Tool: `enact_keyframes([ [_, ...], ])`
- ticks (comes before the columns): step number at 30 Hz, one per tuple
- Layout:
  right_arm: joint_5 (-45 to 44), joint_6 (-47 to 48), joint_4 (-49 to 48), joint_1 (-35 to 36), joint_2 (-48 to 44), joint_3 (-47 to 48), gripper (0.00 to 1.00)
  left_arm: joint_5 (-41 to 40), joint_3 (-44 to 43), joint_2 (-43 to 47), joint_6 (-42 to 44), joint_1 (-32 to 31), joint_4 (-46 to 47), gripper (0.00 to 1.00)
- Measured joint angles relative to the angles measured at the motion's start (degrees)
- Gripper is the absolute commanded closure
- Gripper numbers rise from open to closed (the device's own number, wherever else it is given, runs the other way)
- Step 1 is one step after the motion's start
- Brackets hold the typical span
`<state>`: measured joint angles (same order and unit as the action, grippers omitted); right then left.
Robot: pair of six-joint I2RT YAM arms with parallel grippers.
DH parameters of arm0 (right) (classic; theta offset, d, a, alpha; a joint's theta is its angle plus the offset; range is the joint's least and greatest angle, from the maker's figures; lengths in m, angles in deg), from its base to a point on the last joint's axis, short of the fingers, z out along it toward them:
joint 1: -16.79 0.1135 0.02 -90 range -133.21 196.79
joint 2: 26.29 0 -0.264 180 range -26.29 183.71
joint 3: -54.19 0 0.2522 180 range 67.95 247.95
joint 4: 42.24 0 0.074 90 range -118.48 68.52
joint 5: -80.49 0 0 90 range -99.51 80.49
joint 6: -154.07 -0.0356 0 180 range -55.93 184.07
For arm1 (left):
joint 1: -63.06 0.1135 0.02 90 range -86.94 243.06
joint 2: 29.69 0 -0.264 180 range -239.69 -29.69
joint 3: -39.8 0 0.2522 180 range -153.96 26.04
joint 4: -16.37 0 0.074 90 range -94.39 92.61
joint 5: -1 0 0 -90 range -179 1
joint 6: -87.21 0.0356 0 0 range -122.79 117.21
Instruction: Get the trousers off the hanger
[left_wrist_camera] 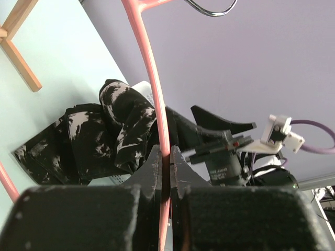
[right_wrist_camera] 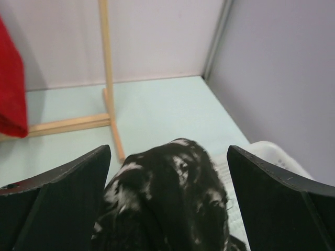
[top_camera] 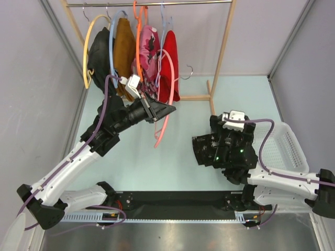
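I must swing my right gripper over the trousers' flat cloth [top_camera: 204,150], tilt down, lower and close, since it is outside the basket, below and left in the top view.
The black trousers with white splotches [top_camera: 205,149] [top_camera: 209,140] lie bunched on the table under my right gripper. In the right wrist view the gripper [right_wrist_camera: 168,152] is open, its fingers [right_wrist_camera: 68,188] on either side of the cloth [right_wrist_camera: 167,204]. My left gripper [top_camera: 163,109] is shut on a bare pink hanger [top_camera: 168,99], held off the rail in front of the rack, with its metal hook [top_camera: 188,74] free. The left wrist view shows the jaws [left_wrist_camera: 165,151] clamped on the pink bar [left_wrist_camera: 152,78]. The red trousers [top_camera: 168,70] hang on the rail.
A wooden rack [top_camera: 224,47] stands at the back. It holds a dark garment on a yellow hanger [top_camera: 98,52], a mustard-brown garment [top_camera: 123,49] and a pink floral garment [top_camera: 149,47]. A white basket [top_camera: 287,151] sits at the right. Grey walls close both sides.
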<state>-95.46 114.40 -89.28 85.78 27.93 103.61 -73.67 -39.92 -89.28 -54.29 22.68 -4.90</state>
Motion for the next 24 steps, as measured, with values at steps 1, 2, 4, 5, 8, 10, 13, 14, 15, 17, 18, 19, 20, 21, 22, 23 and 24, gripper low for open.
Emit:
enact_keyframes([
  [1, 0.2, 0.6, 0.2, -0.9, 0.5, 0.6, 0.00, 0.0, 0.0, 0.0, 0.0, 0.0, 0.0, 1.00],
  [2, 0.4, 0.8, 0.4, -2.0, 0.5, 0.9, 0.00, 0.0, 0.0, 0.0, 0.0, 0.0, 0.0, 1.00],
  [4, 0.5, -0.9, 1.9, -3.6, -1.2, 1.0, 0.02, 0.0, 0.0, 0.0, 0.0, 0.0, 0.0, 1.00],
  [5, 1.4, -3.5, 4.6, -3.9, -2.2, 1.4, 0.03, 0.0, 0.0, 0.0, 0.0, 0.0, 0.1, 1.00],
  [8, 15.0, -25.1, 33.4, -13.8, -2.1, 14.1, 0.03, -0.1, 0.0, 0.0, 0.1, 0.0, 0.1, 0.99],
  [10, 29.3, -38.9, 47.6, -27.3, 1.8, 24.5, 0.02, -0.1, 0.0, 0.0, 0.4, 0.0, 0.0, 0.99],
  [13, 45.7, -53.3, 60.5, -43.4, 8.0, 32.8, 0.00, -0.7, 0.0, 0.0, 1.1, 0.0, -0.4, 1.00],
  [14, 49.3, -55.5, 63.4, -45.3, 9.6, 33.8, 0.00, -0.9, -0.1, 0.0, 1.4, 0.0, -0.6, 0.99],
  [15, 53.0, -57.7, 66.9, -46.3, 11.8, 35.0, 0.00, -1.3, -0.3, 0.0, 1.9, 0.0, -1.2, 1.00],
  [17, 58.4, -59.8, 72.9, -45.5, 16.5, 37.9, 0.00, -2.1, -0.9, 0.0, 3.0, 0.0, -2.5, 0.99],
  [18, 60.1, -60.2, 74.9, -44.5, 18.4, 39.0, 0.00, -2.4, -1.1, 0.0, 3.4, 0.0, -2.8, 1.00],
  [19, 61.7, -60.3, 77.9, -42.7, 21.0, 40.5, 0.00, -2.8, -1.4, 0.1, 3.9, 0.0, -3.3, 1.00],
  [20, 62.4, -60.3, 80.0, -40.9, 22.8, 41.4, 0.00, -3.2, -1.5, 0.2, 4.2, 0.0, -3.7, 1.00],
  [21, 62.9, -60.4, 82.1, -39.3, 24.2, 42.0, 0.02, -3.4, -1.7, 0.2, 4.6, 0.0, -4.0, 1.00],
  [22, 63.3, -60.4, 84.3, -37.9, 25.1, 42.6, 0.04, -3.7, -1.9, 0.3, 5.2, 0.0, -4.6, 1.00],
  [23, 63.5, -60.4, 86.2, -36.8, 25.7, 43.0, 0.05, -4.2, -2.2, 0.4, 5.7, 0.0, -5.3, 1.00],
  [24, 63.8, -60.5, 88.7, -35.5, 26.2, 43.5, 0.09, -4.7, -2.5, 0.5, 6.4, 0.0, -6.0, 1.00],
])
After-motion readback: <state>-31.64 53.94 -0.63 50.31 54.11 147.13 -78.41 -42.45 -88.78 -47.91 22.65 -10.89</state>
